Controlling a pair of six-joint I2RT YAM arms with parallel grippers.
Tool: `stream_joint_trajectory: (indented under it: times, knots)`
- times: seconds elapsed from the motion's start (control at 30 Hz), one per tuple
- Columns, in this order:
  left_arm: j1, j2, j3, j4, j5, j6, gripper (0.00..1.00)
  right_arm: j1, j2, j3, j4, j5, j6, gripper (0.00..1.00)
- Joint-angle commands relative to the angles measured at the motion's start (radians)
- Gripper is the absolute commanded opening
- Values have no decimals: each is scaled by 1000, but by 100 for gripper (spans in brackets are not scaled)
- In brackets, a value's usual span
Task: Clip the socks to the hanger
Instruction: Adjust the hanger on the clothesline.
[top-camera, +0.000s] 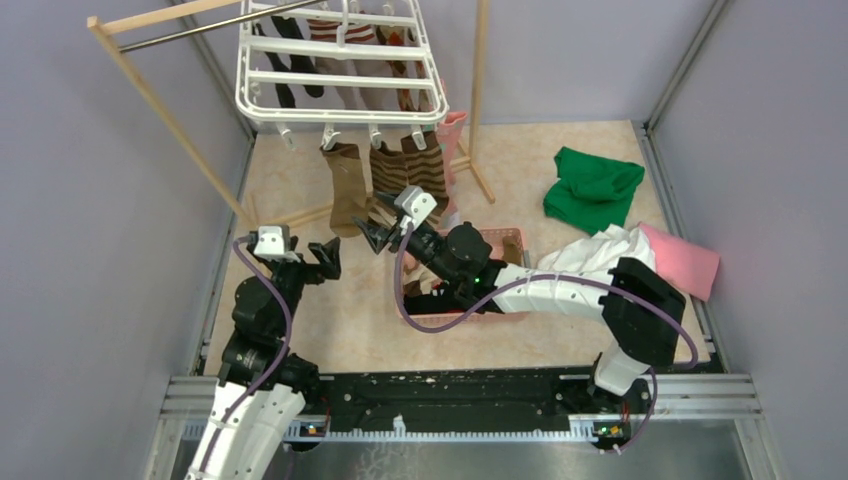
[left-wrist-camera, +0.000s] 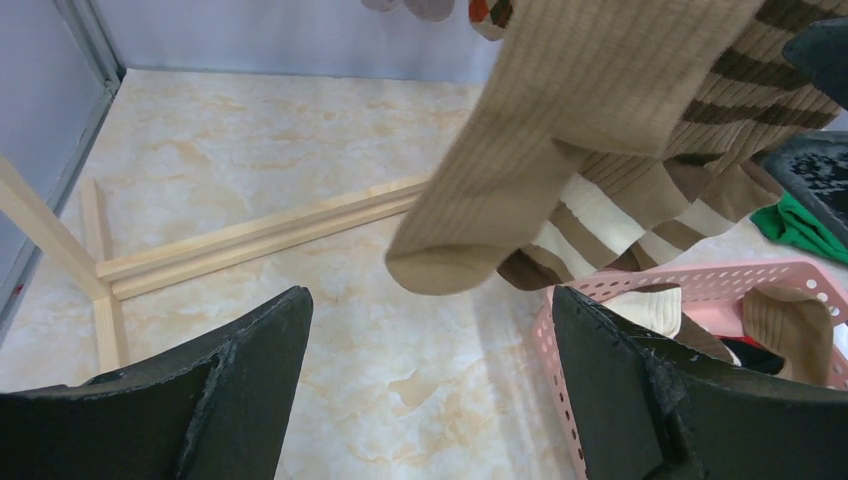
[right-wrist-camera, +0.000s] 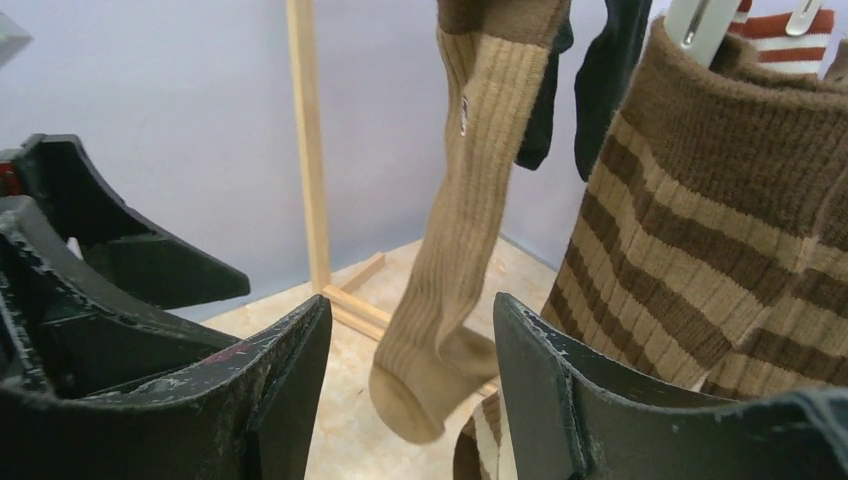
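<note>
The right gripper moves up and outward onto the plain brown sock's edge by the striped socks next, since the brown sock's cuff hangs above and beyond the gripper's fingers.
The white hanger (top-camera: 340, 72) hangs from the rack's rod at the back, with several socks clipped under it. At its near edge hang a plain brown sock (top-camera: 346, 190) and brown-cream striped socks (top-camera: 412, 170). My left gripper (top-camera: 325, 260) is open and empty, low and just left of the brown sock (left-wrist-camera: 560, 130). My right gripper (top-camera: 385, 228) is open too, raised beside the striped socks (right-wrist-camera: 700, 220). The brown sock (right-wrist-camera: 470, 200) dangles beyond its fingertips, untouched. More socks lie in the pink basket (top-camera: 508, 238) under the right arm.
The wooden rack's post (right-wrist-camera: 308, 150) and floor bars (left-wrist-camera: 260, 235) stand close behind both grippers. A green cloth (top-camera: 592, 185), a white cloth (top-camera: 600, 252) and a pink cloth (top-camera: 682, 258) lie at the right. Grey walls enclose the table.
</note>
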Motion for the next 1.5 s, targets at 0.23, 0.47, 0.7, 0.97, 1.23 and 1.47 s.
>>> stream_joint_trajectory:
  times: [0.23,0.47,0.7,0.97,1.23,1.47]
  knots:
    - [2,-51,31,-6,-13,30,94,-9,44,96,30,68,-16,60]
    - [2,-64,49,-27,-17,38,94,-19,110,179,37,-9,40,60]
    - [2,-83,63,-43,-14,17,93,-42,168,270,24,39,23,60]
    - [2,-95,73,-47,-13,8,92,-82,221,339,3,17,32,60]
    - [1,-97,73,-45,-11,-14,90,-129,252,387,-44,-48,77,59]
    - [1,-98,61,-37,-5,-41,90,-163,193,295,82,-153,108,0]
